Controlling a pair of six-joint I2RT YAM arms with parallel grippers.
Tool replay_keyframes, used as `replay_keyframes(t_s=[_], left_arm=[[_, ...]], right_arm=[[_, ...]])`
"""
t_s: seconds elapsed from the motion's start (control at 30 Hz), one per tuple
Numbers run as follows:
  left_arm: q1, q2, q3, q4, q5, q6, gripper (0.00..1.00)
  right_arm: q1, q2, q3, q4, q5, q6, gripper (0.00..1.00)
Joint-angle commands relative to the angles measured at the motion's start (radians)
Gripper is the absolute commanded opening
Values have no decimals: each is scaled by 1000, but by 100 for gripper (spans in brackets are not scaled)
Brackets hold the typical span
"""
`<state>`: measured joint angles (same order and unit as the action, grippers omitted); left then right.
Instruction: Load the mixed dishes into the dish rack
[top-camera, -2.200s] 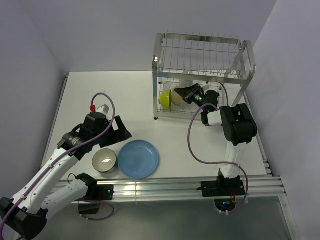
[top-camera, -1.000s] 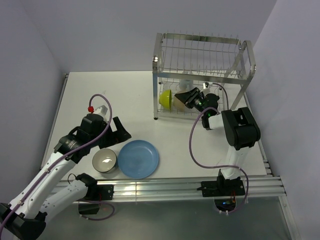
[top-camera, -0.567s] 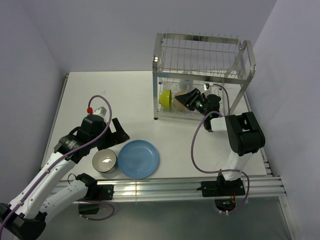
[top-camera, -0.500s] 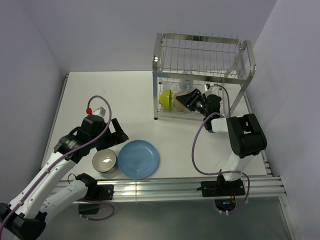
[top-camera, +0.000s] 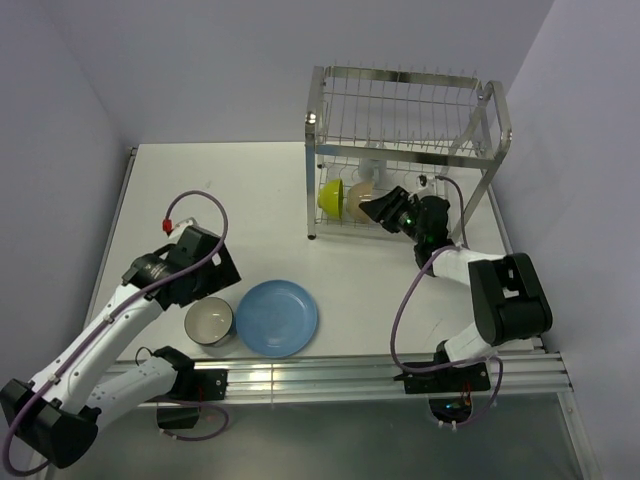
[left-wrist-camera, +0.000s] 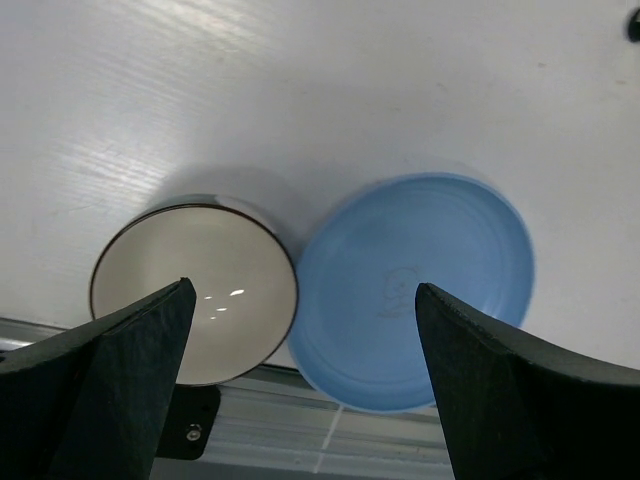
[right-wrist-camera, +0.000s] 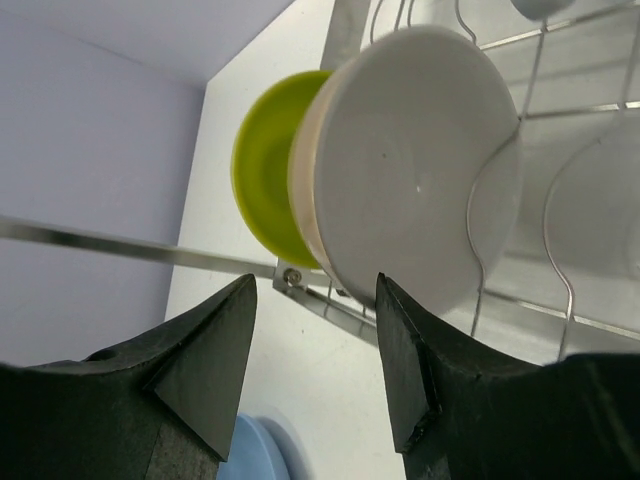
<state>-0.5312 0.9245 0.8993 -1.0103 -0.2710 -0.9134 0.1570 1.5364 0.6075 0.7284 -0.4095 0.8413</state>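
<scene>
The dark bowl's plate-side rim (top-camera: 234, 322) (left-wrist-camera: 296, 286) is below my left gripper and nearer my base, between its fingers, so my left gripper needs to move down and back onto it next.
In the top view the dish rack (top-camera: 398, 73) stands at the back right. On its lower tier the lime-green bowl (top-camera: 330, 197) and the cream bowl (top-camera: 358, 200) stand on edge, side by side. My right gripper (top-camera: 380, 209) is open just in front of the cream bowl (right-wrist-camera: 420, 170), apart from it. The right wrist view shows the lime-green bowl (right-wrist-camera: 262, 180) behind the cream one, with rack (right-wrist-camera: 326, 303) wires around both. Near the front edge lie the dark bowl with white inside (top-camera: 209, 322) and the blue plate (top-camera: 277, 317). My left gripper (top-camera: 205, 280) hangs open above them, empty.
In the left wrist view the dark bowl (left-wrist-camera: 195, 290) touches the blue plate (left-wrist-camera: 415, 290), and the left gripper (left-wrist-camera: 302, 290) spans their meeting edge. An aluminium rail (top-camera: 330, 375) runs along the table's near edge. A pale object (top-camera: 372, 168) sits deeper in the rack.
My right gripper has opened and drawn back from the cream bowl, which stays standing in the rack. My left arm has swung down over the dark bowl and blue plate.
</scene>
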Motion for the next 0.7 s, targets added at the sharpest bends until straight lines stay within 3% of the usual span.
replay_keyframes(t_s=[0.0, 0.37, 0.67], left_arm=[[2, 28, 36, -98, -100, -53, 99], [-44, 85, -26, -120, 9, -120, 93], [-268, 244, -71, -90, 18, -258, 91]], right_arm=[[-11, -73, -52, -30, 32, 1, 59], [12, -268, -190, -108, 51, 15, 58], [22, -487, -232, -228, 32, 4, 58]])
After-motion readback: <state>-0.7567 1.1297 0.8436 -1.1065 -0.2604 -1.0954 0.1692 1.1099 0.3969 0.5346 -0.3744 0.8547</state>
